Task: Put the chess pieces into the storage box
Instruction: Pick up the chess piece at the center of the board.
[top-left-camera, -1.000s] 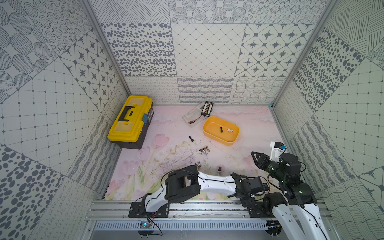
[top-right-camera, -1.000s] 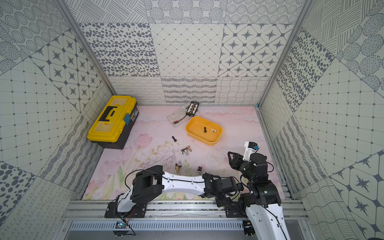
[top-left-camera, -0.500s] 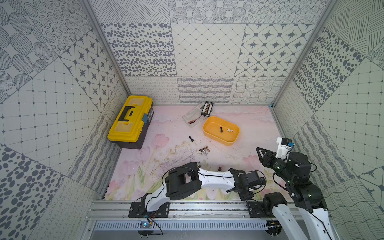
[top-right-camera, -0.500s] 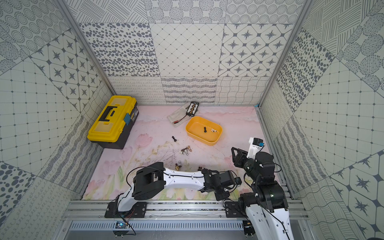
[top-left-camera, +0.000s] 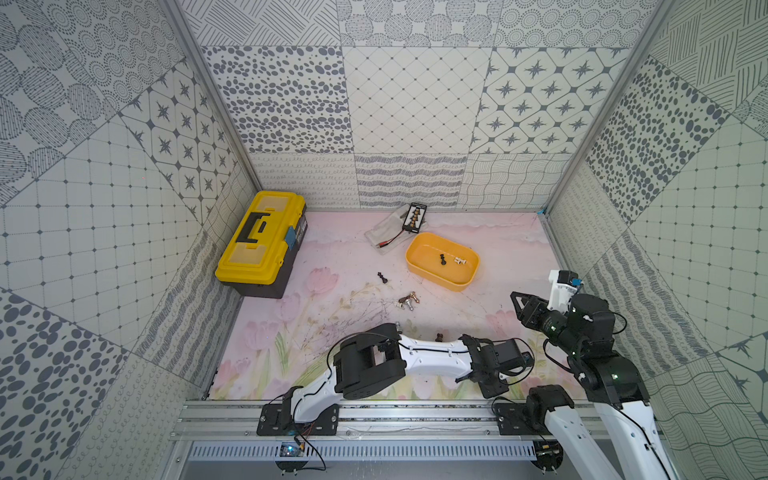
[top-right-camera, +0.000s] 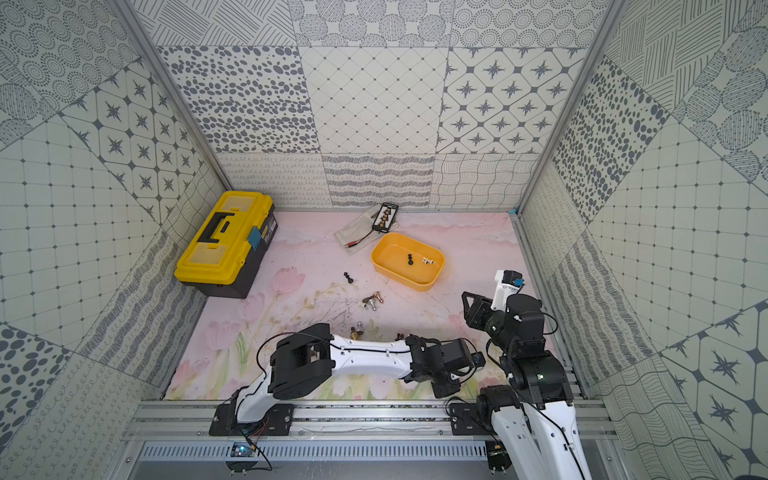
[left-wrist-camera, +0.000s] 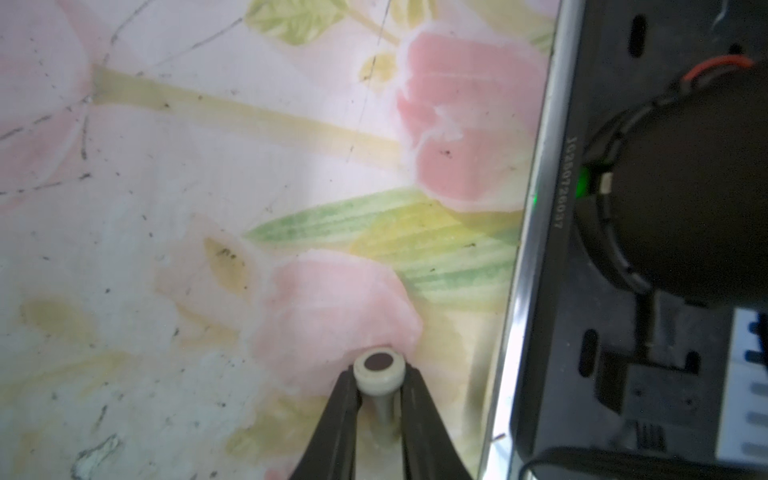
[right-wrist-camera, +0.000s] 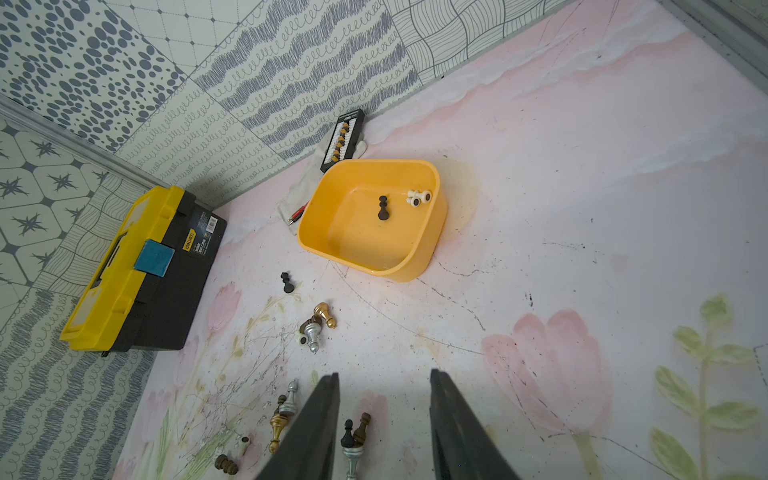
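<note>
The storage box's sides stand higher than the mat, so I should next move my left gripper up and outward over the storage box's open top to let go of the white chess piece.
The left wrist view shows my left gripper (left-wrist-camera: 379, 376) shut on a white chess piece (left-wrist-camera: 378, 366), held by its stem just above the mat. In both top views the left arm (top-left-camera: 432, 357) lies low along the front edge. My right gripper (right-wrist-camera: 382, 374) is open and empty, raised over the mat's right side (top-left-camera: 519, 303). The yellow-orange storage box (top-left-camera: 424, 249) (right-wrist-camera: 353, 237) holds a black piece (right-wrist-camera: 382, 208) and white pieces (right-wrist-camera: 419, 198). Loose pieces lie on the mat: a black one (top-left-camera: 382, 277), a gold and silver cluster (top-left-camera: 408, 300) and several nearer ones (right-wrist-camera: 286, 407).
A yellow toolbox (top-left-camera: 262, 241) stands at the back left. A black case of gold pieces (top-left-camera: 415, 217) rests on a clear plastic bag (top-left-camera: 384, 230) behind the box. The metal front rail (left-wrist-camera: 528, 249) and the right arm's base (left-wrist-camera: 685, 187) are close beside the left gripper.
My left gripper's jaws have closed on the white piece. The right arm has lifted and drawn back a little to the right, its jaws unchanged.
</note>
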